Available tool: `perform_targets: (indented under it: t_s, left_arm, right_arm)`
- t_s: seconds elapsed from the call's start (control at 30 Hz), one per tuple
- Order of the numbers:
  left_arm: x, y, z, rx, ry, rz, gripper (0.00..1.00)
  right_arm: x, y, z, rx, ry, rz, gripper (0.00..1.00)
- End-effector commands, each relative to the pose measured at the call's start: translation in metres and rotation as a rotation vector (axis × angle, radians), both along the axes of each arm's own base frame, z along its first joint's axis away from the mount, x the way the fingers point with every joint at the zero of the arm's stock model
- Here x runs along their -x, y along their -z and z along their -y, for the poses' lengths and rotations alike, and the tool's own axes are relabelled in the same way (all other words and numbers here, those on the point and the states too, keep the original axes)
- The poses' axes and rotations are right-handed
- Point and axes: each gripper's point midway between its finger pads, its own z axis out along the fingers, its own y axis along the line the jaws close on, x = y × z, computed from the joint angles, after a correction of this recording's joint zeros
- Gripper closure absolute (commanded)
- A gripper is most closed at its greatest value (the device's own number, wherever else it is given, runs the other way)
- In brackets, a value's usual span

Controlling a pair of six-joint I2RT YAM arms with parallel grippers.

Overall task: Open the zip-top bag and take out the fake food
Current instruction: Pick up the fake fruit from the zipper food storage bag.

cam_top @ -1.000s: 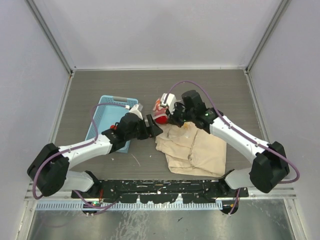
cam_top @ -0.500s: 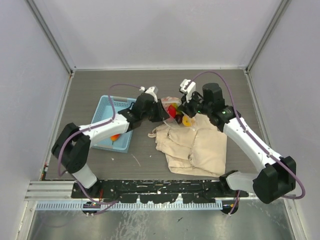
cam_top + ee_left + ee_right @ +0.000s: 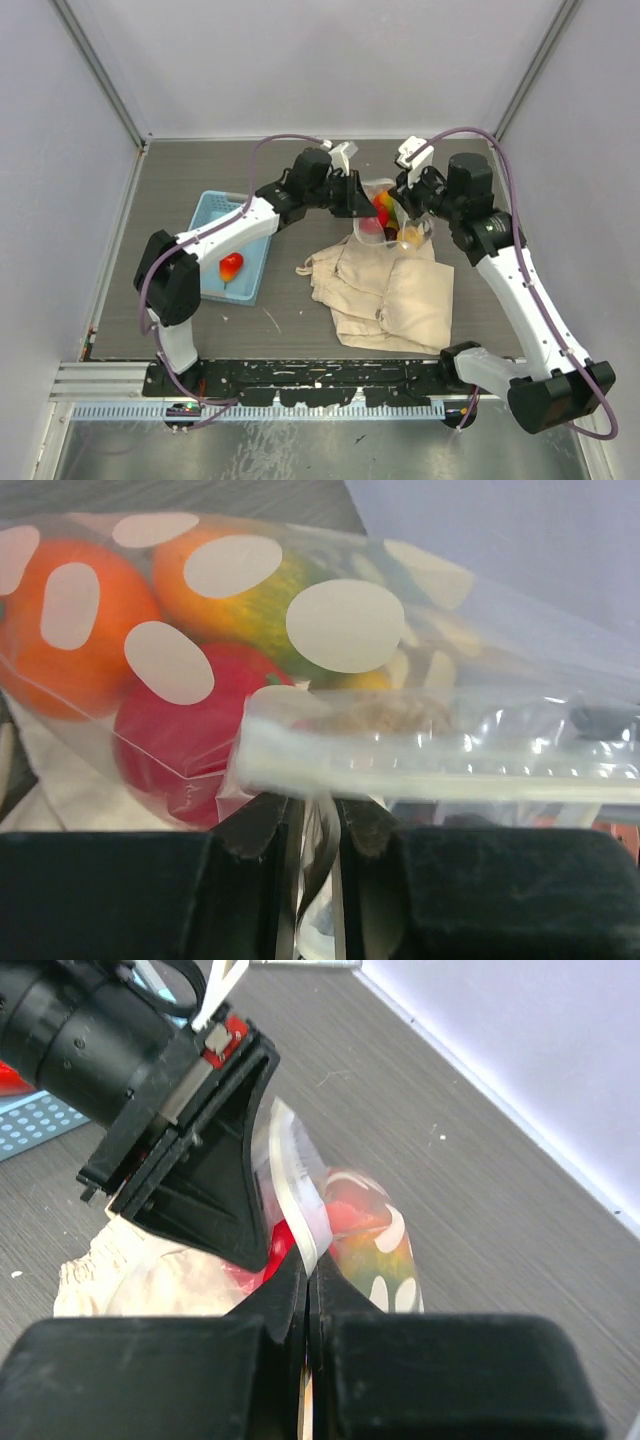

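Observation:
I need to lower my right gripper and bring it back over the cloth bag's far edge [image 3: 343, 258] to release the zip-top bag's rim, as the zip-top bag [image 3: 392, 225] hangs above it.
The zip-top bag [image 3: 392, 225], clear with white oval spots, hangs between both grippers above the far edge of the beige cloth bag [image 3: 390, 290]. Inside it lies the fake food [image 3: 170, 735]: an orange piece [image 3: 70, 630], a red one and a yellow-green one [image 3: 250, 590]. My left gripper [image 3: 315, 825] is shut on a flap of plastic just under the zip strip [image 3: 430, 770]. My right gripper [image 3: 308, 1270] is shut on the opposite lip of the mouth, with the left gripper's black fingers [image 3: 200, 1180] close beside it. In the top view the left gripper [image 3: 358, 200] and the right gripper [image 3: 408, 205] flank the bag.
A light blue basket [image 3: 215, 215] stands left of centre with one red-orange fruit [image 3: 230, 267] in it. The cloth bag lies spread out in front of the grippers. Walls close the table at the back and on both sides.
My left arm, already beside the bag, shut on its mouth and moved with it toward the back right. My right arm carried the bag up and toward the back right.

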Motion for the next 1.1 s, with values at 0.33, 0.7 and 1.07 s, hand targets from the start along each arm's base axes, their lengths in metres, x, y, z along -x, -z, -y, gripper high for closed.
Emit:
perform_targets:
  t_s: [0.33, 0.7, 1.07]
  left_arm:
    - [0.016, -0.040, 0.075, 0.069, 0.234, -0.009, 0.87]
    - [0.034, 0.075, -0.022, -0.165, 0.005, -0.115, 0.89]
    - [0.062, 0.108, -0.106, -0.286, -0.221, -0.087, 0.88]
  right_arm:
    - [-0.018, -0.048, 0.080, 0.136, 0.342, 0.216, 0.99]
    - [0.066, 0.064, -0.073, 0.002, -0.575, -0.173, 0.99]
    - [0.056, 0.095, -0.094, -0.002, -0.521, -0.268, 0.99]
